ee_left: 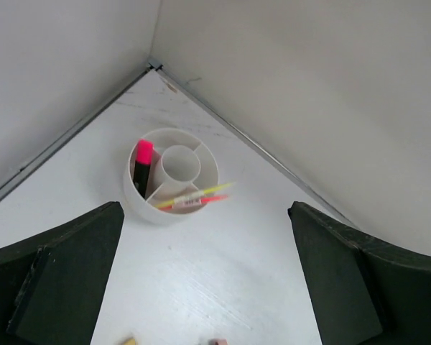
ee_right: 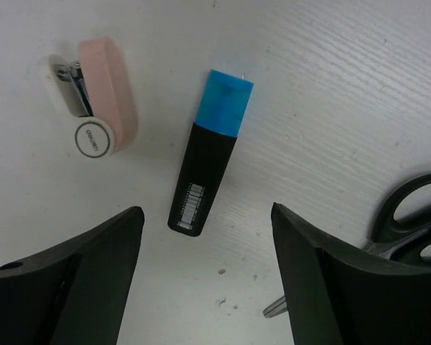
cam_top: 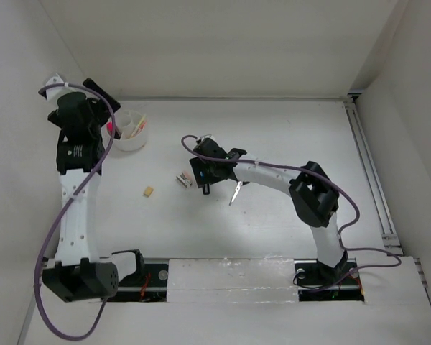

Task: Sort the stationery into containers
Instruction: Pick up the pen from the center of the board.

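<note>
The cup stands close beside my left gripper, so next my left gripper will turn and swing toward my right gripper, onto the marker's blue cap.
The round white cup with inner dividers stands near the back left corner; it also shows in the top view. It holds the pink-capped marker, the pale-yellow stick and the pink pen. My left gripper is open and empty, raised beside the cup. My right gripper is open just above the blue-capped marker, which lies on the table. The white-pink piece lies to its left, the black-handled scissors to its right. The tan eraser lies apart.
White walls close the table at the back and both sides, and the cup sits close to the left corner. A metal rail runs along the right edge. The scissors lie right beside my right gripper.
</note>
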Robot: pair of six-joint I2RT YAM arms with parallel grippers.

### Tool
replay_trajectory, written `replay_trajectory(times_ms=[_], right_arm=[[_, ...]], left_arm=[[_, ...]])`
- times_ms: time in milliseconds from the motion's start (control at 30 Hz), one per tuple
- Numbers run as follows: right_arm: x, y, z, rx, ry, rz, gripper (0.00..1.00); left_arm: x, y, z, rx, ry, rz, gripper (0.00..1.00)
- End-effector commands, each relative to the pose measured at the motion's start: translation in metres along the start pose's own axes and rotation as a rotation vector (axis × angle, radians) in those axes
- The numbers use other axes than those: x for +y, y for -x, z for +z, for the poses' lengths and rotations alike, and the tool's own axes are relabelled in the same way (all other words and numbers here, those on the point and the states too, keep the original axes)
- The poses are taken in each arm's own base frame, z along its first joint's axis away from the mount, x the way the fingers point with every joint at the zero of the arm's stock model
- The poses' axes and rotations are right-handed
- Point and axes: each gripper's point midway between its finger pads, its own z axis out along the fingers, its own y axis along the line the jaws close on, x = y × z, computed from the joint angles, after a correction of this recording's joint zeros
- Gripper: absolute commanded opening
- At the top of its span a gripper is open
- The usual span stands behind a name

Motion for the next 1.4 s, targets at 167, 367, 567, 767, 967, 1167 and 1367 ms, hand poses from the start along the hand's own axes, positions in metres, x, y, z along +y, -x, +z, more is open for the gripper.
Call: replay_trajectory(times_ms=[167,367,567,767,967,1167,1367], right_arm=[[0.011,-0.003,0.027,0.041,-0.037,0.026,0.71],[0.006,-0.027,0.043,0.103,-0.085,0.021,0.28],[-0.01,-0.025,0.02,0.059,-0.133,0.046,0.0],[-0.01,0.042,-0.042,-0.135,-0.069,0.06,0.0],[0.008,0.093,-0.058,-0.19,0.004,0.018,0.0],[0.044,0.148,-0.082,-0.304,0.167,0.026,0.0],[0.073,0.167,-0.096,-0.333,0.308,0.026,0.0]], left_arm=[[0.0,-0.033,-0.007,0.097,-0.064,0.005,1.0],[-0.004,-0.036,-0.008,0.11,-0.087,0.014,1.0],[-0.015,-0.06,-0.007,0.194,-0.174,0.004,1.0],[-0.04,-0.125,-0.008,0.422,-0.392,-0.032,1.0],[-0.07,-0.173,-0.024,0.645,-0.659,-0.109,1.0],[-0.082,-0.189,-0.036,0.745,-0.79,-0.156,1.0],[-0.087,-0.193,-0.045,0.787,-0.86,-0.203,1.0]])
